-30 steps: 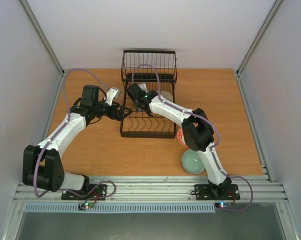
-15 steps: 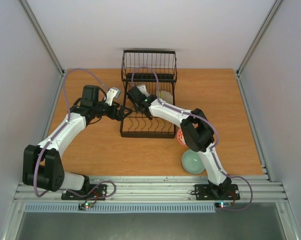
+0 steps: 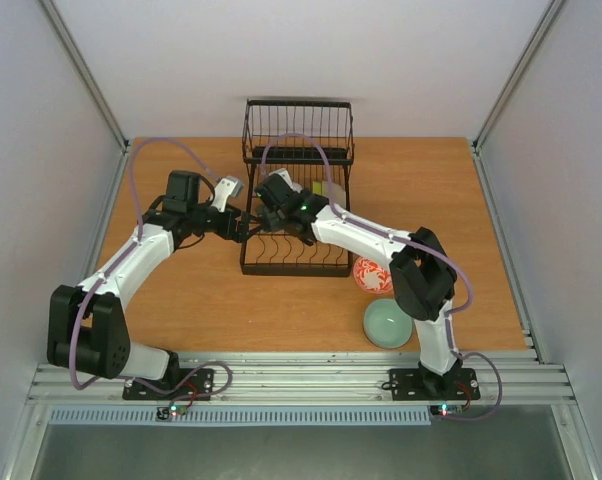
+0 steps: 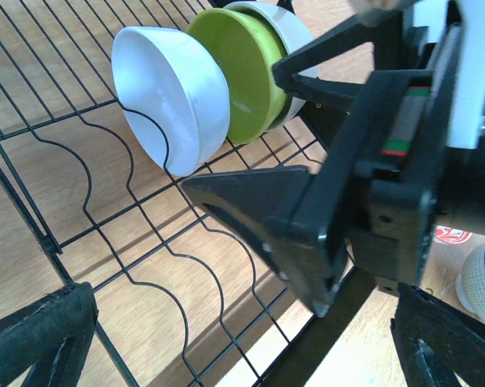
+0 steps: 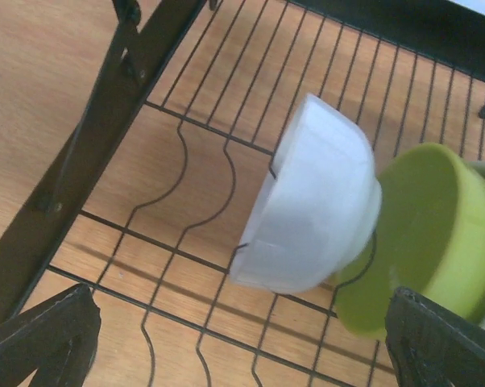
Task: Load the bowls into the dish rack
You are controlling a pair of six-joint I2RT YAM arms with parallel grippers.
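Note:
My right gripper will next move back from the rack's wires and down onto the red-patterned bowl's rim point(image 3: 389, 284) opposite the rack, because that bowl is still outside the rack point(image 3: 296, 268).
The black wire dish rack point(image 3: 296, 268) stands at mid-table. A white bowl point(image 5: 315, 210) leans on edge between its prongs, against a yellow-green bowl point(image 5: 428, 234) with a pale bowl point(image 4: 289, 31) behind it. The same white bowl point(image 4: 174, 97) and yellow-green bowl point(image 4: 242, 72) show in the left wrist view. My right gripper point(image 3: 273, 212) hovers open over the rack floor point(image 5: 105, 121), just clear of the white bowl. My left gripper point(image 3: 244, 228) is open and empty at the rack's left side point(image 4: 65, 242). A red-patterned bowl point(image 3: 371, 275) and a celadon bowl point(image 3: 386, 323) sit on the table.
The rack's tall basket section point(image 3: 299, 130) rises at its far end. The right arm's forearm point(image 3: 366, 235) stretches over the rack's right front corner. Side walls bound the wooden table point(image 3: 181, 300) left and right.
My right gripper has opened and let go of the white bowl, which now rests in the rack. The right arm's elbow swung rightward, uncovering the red-patterned bowl. The left arm stayed put.

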